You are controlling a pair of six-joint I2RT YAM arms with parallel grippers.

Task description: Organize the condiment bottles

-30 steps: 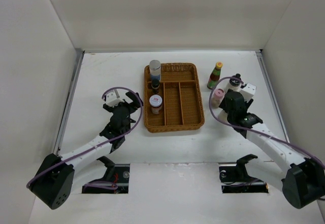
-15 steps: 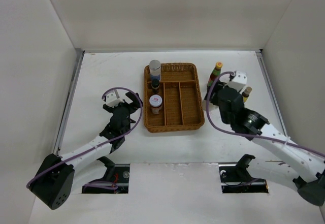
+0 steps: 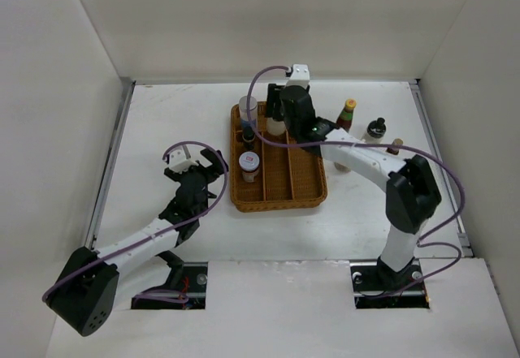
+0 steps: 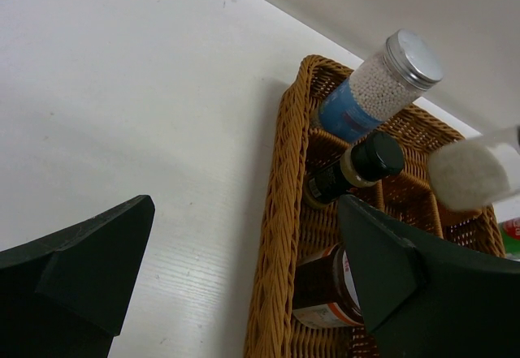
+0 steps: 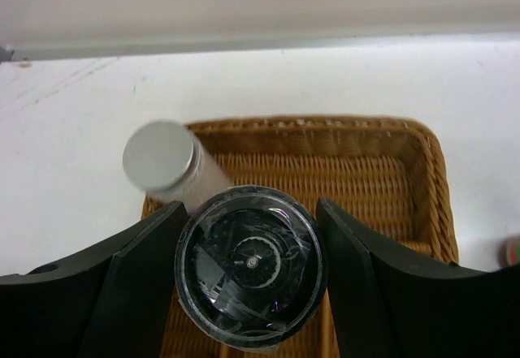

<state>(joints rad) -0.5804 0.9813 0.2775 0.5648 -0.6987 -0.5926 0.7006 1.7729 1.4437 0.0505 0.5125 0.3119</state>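
My right gripper holds the pale bottle and next needs to lower it into the tray's back section (image 3: 264, 118) (image 5: 280, 171) beside the silver-capped tube and let it go, since that section is empty.
My right gripper (image 3: 279, 119) is shut on a pale bottle with a black, clear-topped cap (image 5: 248, 265) and holds it over the back of the brown woven tray (image 3: 317, 191). The bottle also shows as a pale blur in the left wrist view (image 4: 475, 173). The tray's left column holds a silver-capped tube of white beads (image 3: 248, 110), a dark black-capped bottle (image 3: 248, 136) and a brown jar (image 3: 249, 163). A red-green bottle with a yellow cap (image 3: 347, 114), a black-capped bottle (image 3: 375, 128) and a small bottle (image 3: 396, 143) stand right of the tray. My left gripper (image 3: 203, 167) is open and empty, left of the tray.
White walls close in the table on the left, back and right. The right arm's forearm (image 3: 357, 155) stretches over the tray's right edge and the table beside it. The tray's middle and right compartments (image 3: 302, 163) hold nothing.
My right arm has swung from the table's right side to above the tray's back, carrying the pale bottle it closed on. The left arm has not moved.
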